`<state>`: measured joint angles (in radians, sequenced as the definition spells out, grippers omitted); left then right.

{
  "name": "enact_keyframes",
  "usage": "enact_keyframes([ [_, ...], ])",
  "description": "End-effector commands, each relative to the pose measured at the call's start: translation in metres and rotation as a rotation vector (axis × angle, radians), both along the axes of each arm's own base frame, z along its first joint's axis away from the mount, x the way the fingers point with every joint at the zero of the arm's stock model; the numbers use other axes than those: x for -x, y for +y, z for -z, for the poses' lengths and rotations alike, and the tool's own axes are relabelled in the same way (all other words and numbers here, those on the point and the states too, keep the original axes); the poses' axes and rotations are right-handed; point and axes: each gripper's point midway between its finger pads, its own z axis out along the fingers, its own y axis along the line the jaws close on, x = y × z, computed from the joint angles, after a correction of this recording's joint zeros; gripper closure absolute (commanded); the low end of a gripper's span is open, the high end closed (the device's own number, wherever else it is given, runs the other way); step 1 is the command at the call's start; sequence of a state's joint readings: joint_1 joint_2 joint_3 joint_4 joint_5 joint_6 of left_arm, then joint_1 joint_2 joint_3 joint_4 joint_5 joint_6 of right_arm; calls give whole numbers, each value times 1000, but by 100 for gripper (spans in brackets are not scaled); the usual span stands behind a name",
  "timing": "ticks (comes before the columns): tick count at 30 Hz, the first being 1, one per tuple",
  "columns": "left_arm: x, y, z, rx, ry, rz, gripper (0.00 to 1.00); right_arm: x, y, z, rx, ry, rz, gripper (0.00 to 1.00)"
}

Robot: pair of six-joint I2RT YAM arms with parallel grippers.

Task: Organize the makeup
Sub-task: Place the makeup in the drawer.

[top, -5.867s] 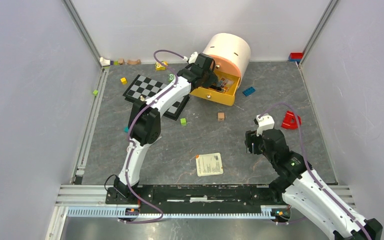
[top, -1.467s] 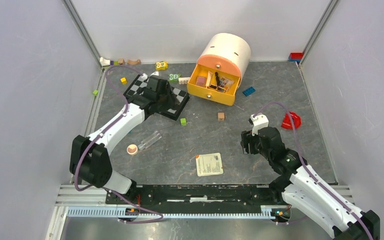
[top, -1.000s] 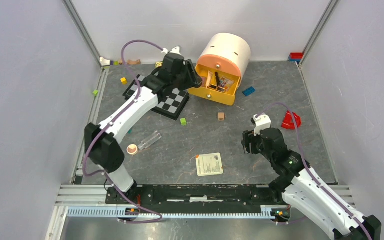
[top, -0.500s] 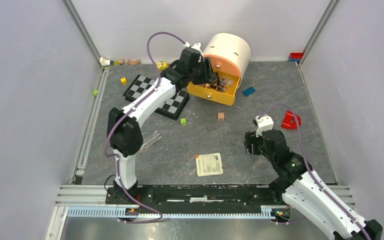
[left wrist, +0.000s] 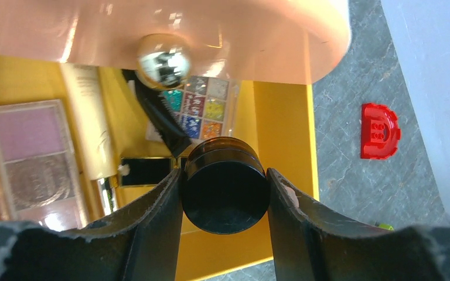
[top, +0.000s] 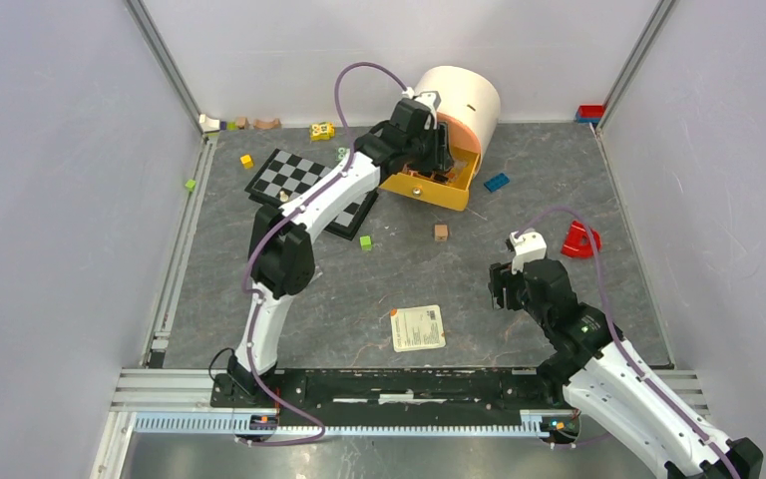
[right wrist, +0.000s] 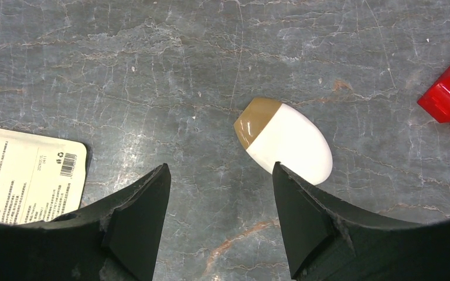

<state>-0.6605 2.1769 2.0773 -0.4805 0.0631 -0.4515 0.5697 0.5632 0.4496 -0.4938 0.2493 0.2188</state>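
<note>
The black pot [left wrist: 225, 187] in my left gripper needs to go down next into the drawer's clear end [left wrist: 258, 139] by the blue brick. Then I need to let go of the pot.
My left gripper [left wrist: 223, 174] is shut on a small round black pot [left wrist: 225, 187] and holds it above the open yellow drawer [left wrist: 281, 134]. In the drawer lie a pink eyeshadow palette [left wrist: 32, 155], a cream tube [left wrist: 88, 126], a black squeeze tube [left wrist: 158, 120] and a multicolour palette [left wrist: 205, 108]. In the top view that gripper [top: 441, 150] hangs at the drawer [top: 429, 192] of the round peach organiser [top: 456, 98]. My right gripper [right wrist: 220, 170] is open just above the table. A white oval bottle [right wrist: 287, 140] with a tan cap lies just beyond its right finger.
A printed card [top: 417, 327] lies at the near middle. A red brick [top: 580, 239] sits right of my right gripper [top: 507, 284]. The chessboard [top: 299, 175] lies left of the drawer. Small bricks and cubes are scattered about, among them a blue one [top: 497, 182], a wooden one [top: 441, 232] and a green one [top: 365, 242].
The left arm has swung right from the chessboard side to over the open drawer. The right arm has hardly moved.
</note>
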Motion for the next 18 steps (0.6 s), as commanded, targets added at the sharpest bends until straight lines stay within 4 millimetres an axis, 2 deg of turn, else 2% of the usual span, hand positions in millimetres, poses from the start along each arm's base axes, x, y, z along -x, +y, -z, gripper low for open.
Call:
enact_keyframes([
  [1,4,-24,-16,-19,-76,80,55,-6,1,-18,-7,-45,8,29],
  [9,6,-34,1,-59,-59,115,55,-6,0,-17,-7,-45,12,29],
  [15,2,-31,17,-105,-42,106,53,-6,0,-17,-6,-42,10,29],
  [18,1,-28,24,-131,-37,101,49,-6,0,-16,-4,-40,10,29],
])
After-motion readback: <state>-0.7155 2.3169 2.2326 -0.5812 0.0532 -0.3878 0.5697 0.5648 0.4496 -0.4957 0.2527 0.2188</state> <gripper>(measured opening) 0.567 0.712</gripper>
